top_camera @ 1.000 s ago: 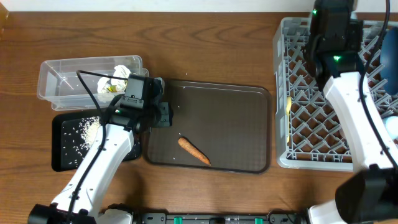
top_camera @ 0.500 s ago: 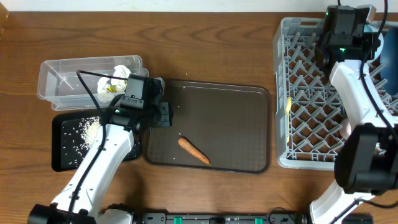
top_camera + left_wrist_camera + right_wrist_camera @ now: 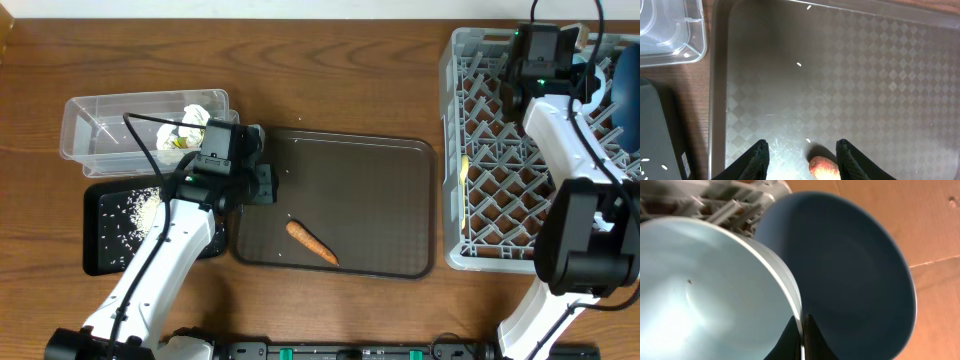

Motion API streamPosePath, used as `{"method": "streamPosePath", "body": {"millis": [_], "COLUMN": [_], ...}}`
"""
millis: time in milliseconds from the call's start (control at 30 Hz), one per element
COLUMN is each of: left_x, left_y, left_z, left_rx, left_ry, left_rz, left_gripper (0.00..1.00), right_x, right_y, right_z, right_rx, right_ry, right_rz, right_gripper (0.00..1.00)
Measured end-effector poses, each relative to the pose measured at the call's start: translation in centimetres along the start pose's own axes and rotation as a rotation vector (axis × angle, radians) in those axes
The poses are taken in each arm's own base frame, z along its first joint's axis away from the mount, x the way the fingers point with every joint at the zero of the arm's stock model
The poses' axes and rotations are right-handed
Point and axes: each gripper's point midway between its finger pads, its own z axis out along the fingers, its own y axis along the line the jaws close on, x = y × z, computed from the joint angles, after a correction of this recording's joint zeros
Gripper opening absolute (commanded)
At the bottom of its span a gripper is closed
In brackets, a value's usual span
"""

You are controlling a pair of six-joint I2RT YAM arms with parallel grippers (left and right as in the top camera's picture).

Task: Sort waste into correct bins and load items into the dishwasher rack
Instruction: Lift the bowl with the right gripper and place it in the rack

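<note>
I should move my right gripper slightly away from the blue plate (image 3: 850, 265) next and let go of the light blue bowl's rim, because the bowl is already beside the plate at the back of the rack.
My left gripper (image 3: 800, 155) is open low over the brown serving tray (image 3: 865, 75). The tip of the orange carrot (image 3: 824, 167) lies between its fingers, nearer the right one. In the overhead view the carrot (image 3: 312, 242) lies on the tray in front of the left gripper (image 3: 262, 185). My right gripper (image 3: 801, 330) is shut on the rim of the light blue bowl (image 3: 705, 290), next to the upright blue plate (image 3: 850, 265), at the back of the grey rack (image 3: 500, 160). The clear tub (image 3: 100, 125) holds the tissue (image 3: 192, 118) and wrapper (image 3: 180, 142). The black tray (image 3: 105, 245) holds rice (image 3: 142, 208).
The pale yellow spoon (image 3: 465, 170) lies at the rack's left edge. The blue plate (image 3: 630, 85) shows at the frame's right edge. A few rice grains (image 3: 799, 64) lie on the brown tray. The tub's corner (image 3: 670, 30) is left of the left gripper.
My right wrist has moved down toward the rack. The left arm and the carrot have not moved.
</note>
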Motion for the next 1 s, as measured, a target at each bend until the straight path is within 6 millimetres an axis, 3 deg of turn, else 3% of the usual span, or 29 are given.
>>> {"method": "streamPosePath", "body": {"millis": [267, 633, 733, 833, 1000], "left_x": [0.0, 0.0, 0.0, 0.0, 0.0], "left_y": [0.0, 0.1, 0.1, 0.1, 0.1], "left_z": [0.0, 0.0, 0.0, 0.0, 0.0], "left_rx": [-0.001, -0.004, -0.004, -0.004, -0.004], "left_ry": [0.0, -0.001, -0.001, -0.001, -0.001], "left_rz": [0.0, 0.0, 0.0, 0.0, 0.0], "left_gripper": [0.46, 0.46, 0.46, 0.46, 0.47], "right_x": [0.0, 1.3, 2.5, 4.9, 6.9], "right_y": [0.1, 2.5, 3.4, 5.9, 9.0], "right_z": [-0.3, -3.5, -4.0, -4.4, -5.4], "right_rx": [0.009, -0.044, -0.091, -0.21, -0.387], "right_ry": [-0.001, 0.014, 0.044, 0.097, 0.146], "right_rz": [-0.008, -0.141, -0.163, -0.23, -0.266], "right_gripper": [0.01, 0.02, 0.16, 0.42, 0.47]}}
